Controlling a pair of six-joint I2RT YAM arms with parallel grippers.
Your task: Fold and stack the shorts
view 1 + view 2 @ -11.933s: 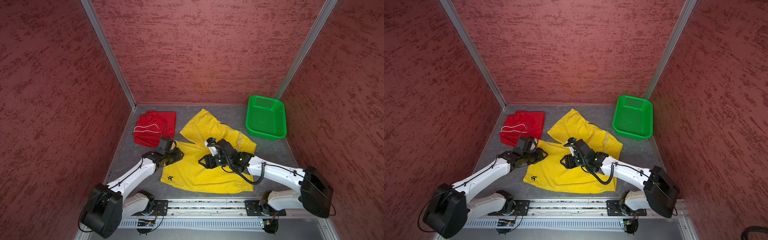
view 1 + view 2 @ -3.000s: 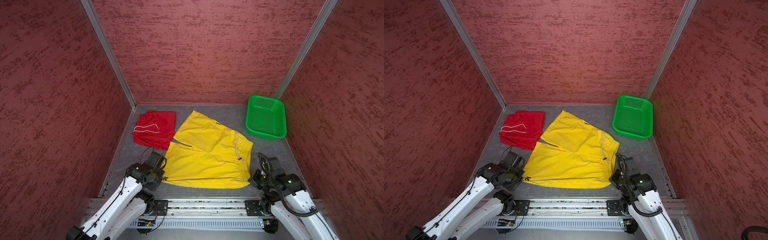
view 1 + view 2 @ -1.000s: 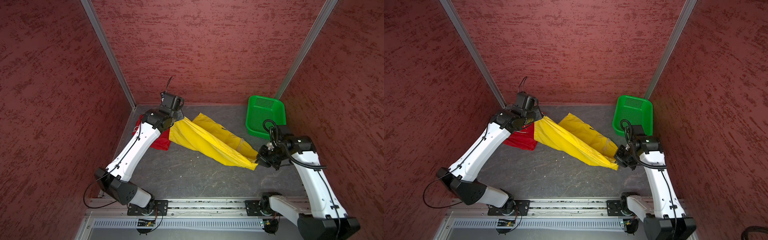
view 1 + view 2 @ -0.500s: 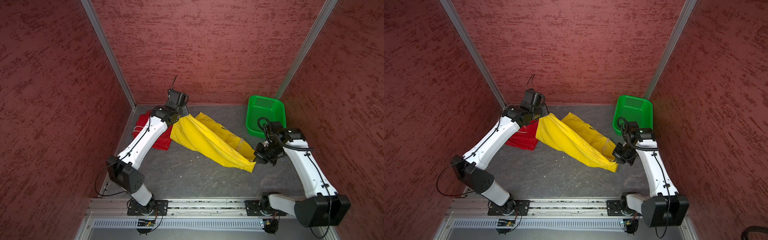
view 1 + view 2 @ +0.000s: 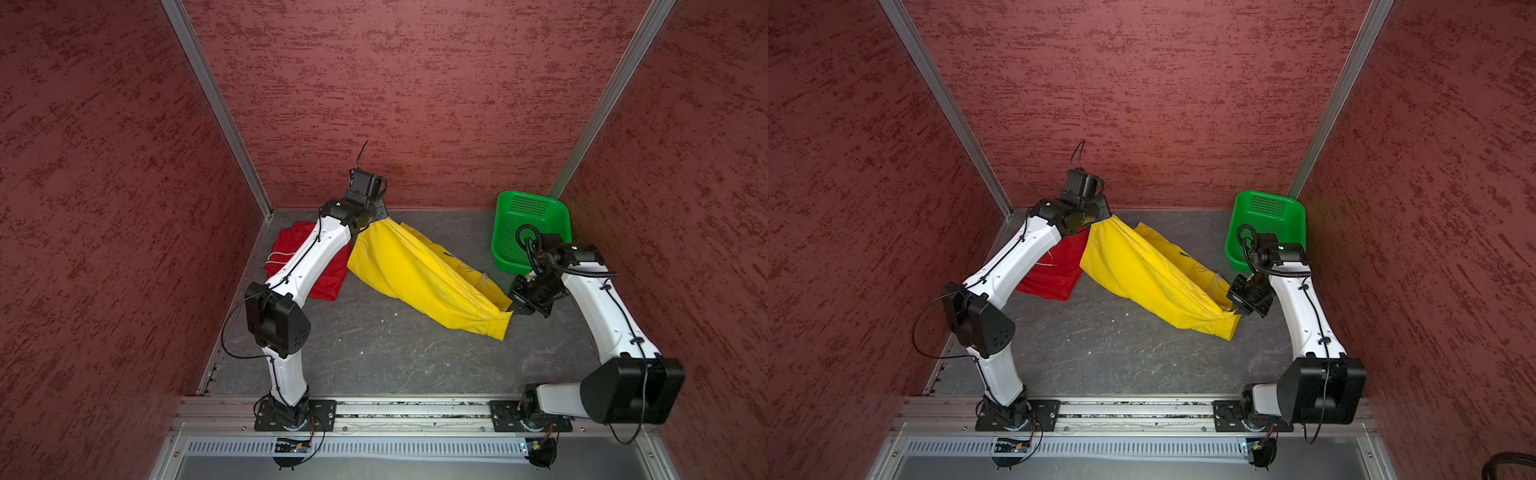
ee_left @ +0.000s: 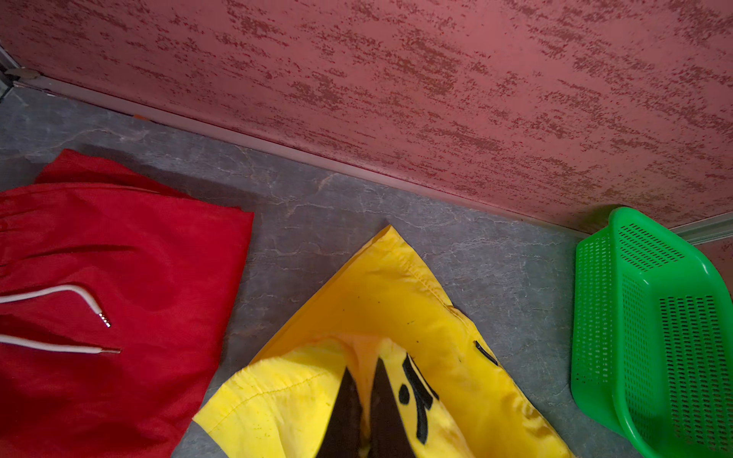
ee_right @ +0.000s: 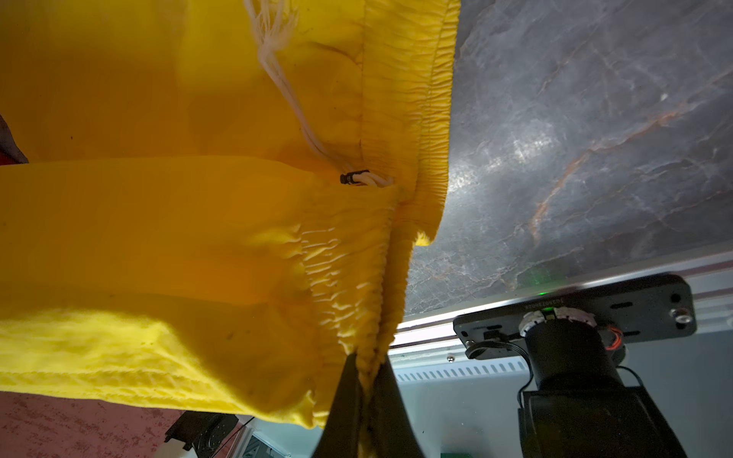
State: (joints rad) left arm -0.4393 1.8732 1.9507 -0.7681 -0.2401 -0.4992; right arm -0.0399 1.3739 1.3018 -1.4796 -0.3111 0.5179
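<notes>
My right gripper moves down and outward next, releasing the shorts' gathered waistband (image 7: 357, 277) onto the lower layer's waist edge (image 7: 416, 91), still uncovered below and outward of it.
The yellow shorts (image 5: 415, 274) (image 5: 1142, 270) hang stretched between both arms above the grey floor, sagging in long folds. My left gripper (image 5: 376, 216) (image 5: 1100, 218) (image 6: 367, 372) is shut on a hem corner beside the dark logo (image 6: 416, 392), high at the back. My right gripper (image 5: 515, 307) (image 5: 1235, 311) (image 7: 371, 365) is shut on the gathered elastic waistband (image 7: 357, 277), lower at the right. The red shorts (image 5: 324, 270) (image 5: 1059, 266) (image 6: 119, 297) lie folded at the back left, white drawstring (image 6: 79, 293) on top, partly hidden by my left arm.
A green perforated basket (image 5: 528, 228) (image 5: 1266, 224) (image 6: 654, 329) stands at the back right corner, just behind my right arm. Red textured walls close in three sides. The metal rail (image 5: 415, 409) with both arm bases runs along the front edge.
My left gripper has carried its yellow corner further toward the back middle. My right gripper has drawn outward and slightly higher with the waistband. The yellow cloth hangs wider.
</notes>
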